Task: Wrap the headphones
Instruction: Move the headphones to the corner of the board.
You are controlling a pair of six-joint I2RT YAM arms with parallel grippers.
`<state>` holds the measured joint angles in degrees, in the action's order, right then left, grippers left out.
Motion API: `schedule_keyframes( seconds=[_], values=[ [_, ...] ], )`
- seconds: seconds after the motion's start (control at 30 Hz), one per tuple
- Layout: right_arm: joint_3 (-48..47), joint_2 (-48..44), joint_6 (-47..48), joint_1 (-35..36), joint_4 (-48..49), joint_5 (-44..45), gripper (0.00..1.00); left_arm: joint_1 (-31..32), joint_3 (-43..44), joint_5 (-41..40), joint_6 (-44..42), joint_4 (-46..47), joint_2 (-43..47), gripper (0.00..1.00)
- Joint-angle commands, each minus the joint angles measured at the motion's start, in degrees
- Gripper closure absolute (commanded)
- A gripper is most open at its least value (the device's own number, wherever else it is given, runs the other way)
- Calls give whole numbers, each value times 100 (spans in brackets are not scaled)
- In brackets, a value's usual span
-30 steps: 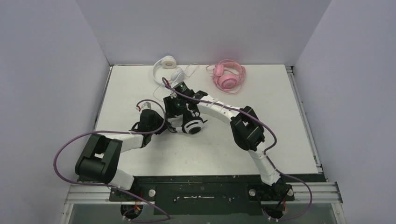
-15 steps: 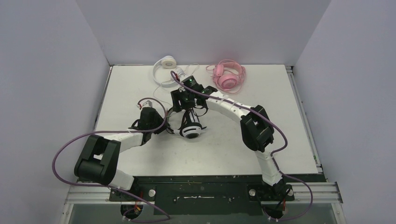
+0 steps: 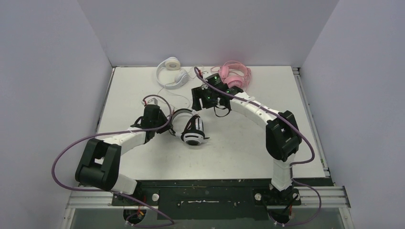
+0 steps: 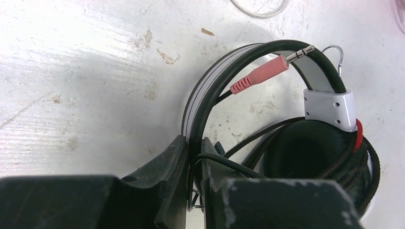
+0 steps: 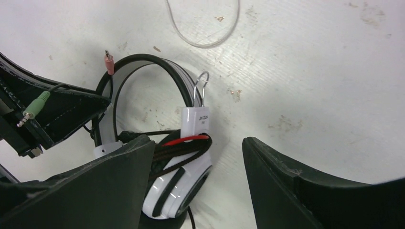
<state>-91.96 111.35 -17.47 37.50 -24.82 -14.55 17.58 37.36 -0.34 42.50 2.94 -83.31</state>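
Observation:
I will next use my left gripper to carry the headphones' headband to the left in the top view, onto empty table by the wall, because the cable is wound around the ear cups.
The black-and-white headphones [image 3: 190, 130] lie mid-table with their thin black cable [image 5: 184, 148] wound around the ear cups. My left gripper [image 3: 167, 126] is shut on the black headband [image 4: 210, 90], seen from the left wrist view as the left gripper [image 4: 195, 148]. A pink plug [image 4: 260, 76] rests against the band, and a green plug [image 5: 36, 106] shows near the left gripper. My right gripper [image 3: 200, 102] hangs open above and behind the headset; in its own view the right gripper [image 5: 199, 140] holds nothing. The white headphones [image 3: 171, 71] and pink headphones [image 3: 234, 76] lie at the back.
A thin white cable [image 3: 184, 98] trails from the white headset across the table [image 3: 248, 143] towards the middle, close behind the black-and-white set. Grey walls close in the left, back and right sides. The arm bases sit at the near edge.
My right gripper let go of the cable, opened wider and drew back towards the far right. The black-and-white headphones shifted slightly while my left gripper kept its hold on the band.

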Motion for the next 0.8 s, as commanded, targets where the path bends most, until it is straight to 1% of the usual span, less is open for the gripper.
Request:
schedule_keyframes(
  seconds=[0.0,0.17,0.27,0.4,0.5,0.53,0.63,0.7,0.77],
  values=[
    [363,-496,160,-103,200,-40,29,1,264,-95,-170,-111,53,89],
    [839,-905,74,-218,486,-149,27,-233,402,-373,-222,-283,31,96],
    [945,-1113,98,-259,488,-217,26,-583,694,-551,-322,-858,-28,100],
    [1166,-1435,129,-333,533,-308,26,-1626,921,-465,-427,-1431,35,100],
    [1333,-1632,117,-384,625,-481,26,-2576,911,-289,-506,-1631,234,100],
    [1377,-1682,115,-390,641,-530,26,-2986,938,-283,-595,-1720,291,100],
    [1494,-1801,68,-399,750,-677,26,-3861,1079,-424,-822,-1957,357,100],
    [1568,-1856,-10,-397,860,-832,26,-4309,1198,-554,-899,-2113,327,100],
    [1643,-1926,-123,-396,949,-947,27,-4475,1276,-775,-866,-2252,278,100]
  ],
)
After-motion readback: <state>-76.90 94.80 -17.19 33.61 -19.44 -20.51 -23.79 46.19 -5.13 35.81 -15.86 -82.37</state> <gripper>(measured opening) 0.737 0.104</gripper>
